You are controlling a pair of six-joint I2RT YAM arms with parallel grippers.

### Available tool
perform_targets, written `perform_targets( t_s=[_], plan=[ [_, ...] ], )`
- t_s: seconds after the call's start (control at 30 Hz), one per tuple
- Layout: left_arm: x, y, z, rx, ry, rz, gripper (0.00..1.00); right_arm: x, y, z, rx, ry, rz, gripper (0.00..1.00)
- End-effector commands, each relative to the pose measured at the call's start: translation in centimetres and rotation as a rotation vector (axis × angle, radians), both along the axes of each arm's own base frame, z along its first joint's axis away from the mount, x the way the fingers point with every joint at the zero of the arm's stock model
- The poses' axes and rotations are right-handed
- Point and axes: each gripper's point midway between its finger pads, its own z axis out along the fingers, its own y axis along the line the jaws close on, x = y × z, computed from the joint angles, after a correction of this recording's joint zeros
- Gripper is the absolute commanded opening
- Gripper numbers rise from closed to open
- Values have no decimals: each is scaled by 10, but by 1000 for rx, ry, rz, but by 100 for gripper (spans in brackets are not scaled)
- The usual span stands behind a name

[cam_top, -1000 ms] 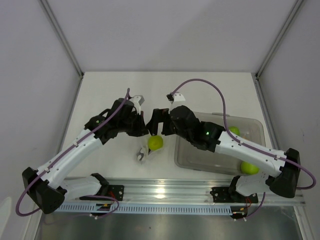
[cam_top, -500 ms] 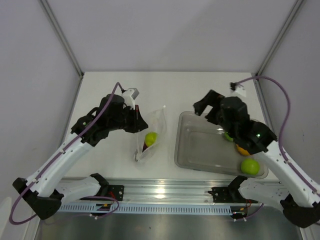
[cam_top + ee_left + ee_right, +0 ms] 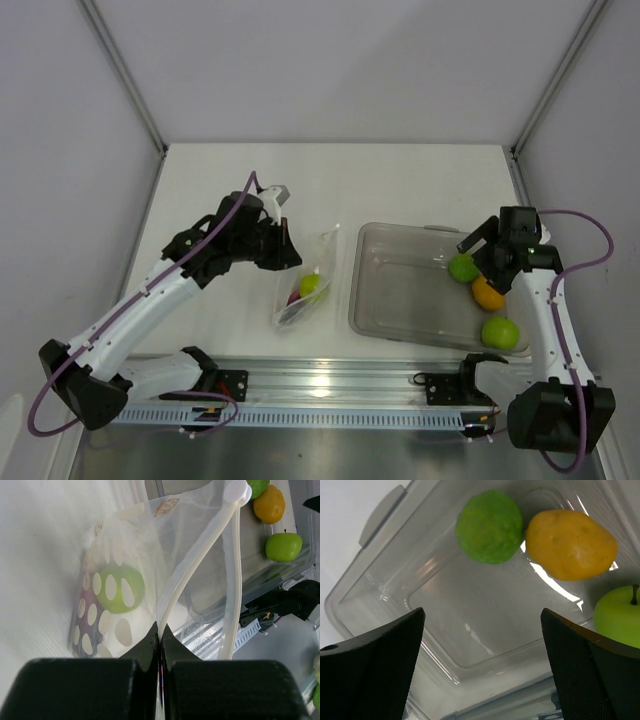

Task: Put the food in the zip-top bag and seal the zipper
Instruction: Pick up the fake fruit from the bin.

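Observation:
My right gripper moves down and slightly outward next, fingers astride the fruit. The round green fruit (image 3: 489, 526) lies on the bottom of the tub below the open fingers.
The zip-top bag (image 3: 305, 287) lies on the table left of the tub, with a yellow-green fruit (image 3: 120, 587) and the dark purple eggplant (image 3: 81, 614) inside. My left gripper (image 3: 290, 252) is shut on the bag's mouth edge (image 3: 160, 629) and holds the mouth open; the pale zipper strip (image 3: 200, 565) runs up from the jaws. My right gripper (image 3: 481, 262) is open and empty above the tub's right end (image 3: 482, 625). Below it lie a round green fruit (image 3: 489, 526), an orange (image 3: 570, 545) and a green fruit with a stem (image 3: 620, 615).
The rigid clear tub (image 3: 405, 295) stands right of the bag, near the table's front edge. A metal rail (image 3: 330, 385) runs along the front. Grey walls close in the table at left, right and back.
My right arm has swung from the bag to the right, over the tub's fruits. The yellow-green fruit it left now lies in the bag. The left gripper still holds the bag's edge.

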Motion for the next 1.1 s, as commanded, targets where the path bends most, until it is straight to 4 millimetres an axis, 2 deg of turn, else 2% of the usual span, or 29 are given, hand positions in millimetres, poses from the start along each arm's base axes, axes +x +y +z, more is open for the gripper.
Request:
perform_targets(
  t_s=[0.0, 0.17, 0.47, 0.57, 0.73, 1.07],
  plan=[
    [3, -7, 8, -31, -27, -13, 1, 5, -1, -6, 23, -12, 23, 99],
    [4, -7, 8, -34, -27, -14, 1, 19, -15, -26, 0, 28, -19, 99],
    [3, -10, 8, -45, -22, -26, 1, 54, -17, -47, -20, 76, 76, 99],
    [3, -9, 7, -39, -24, -23, 1, 57, -24, -61, -43, 143, 70, 99],
    [3, -10, 6, -40, -22, -27, 1, 63, -22, -81, -34, 176, 90, 99],
    [0, -11, 0, -49, -5, -31, 1, 69, -19, -104, -23, 205, 124, 97]
  ],
)
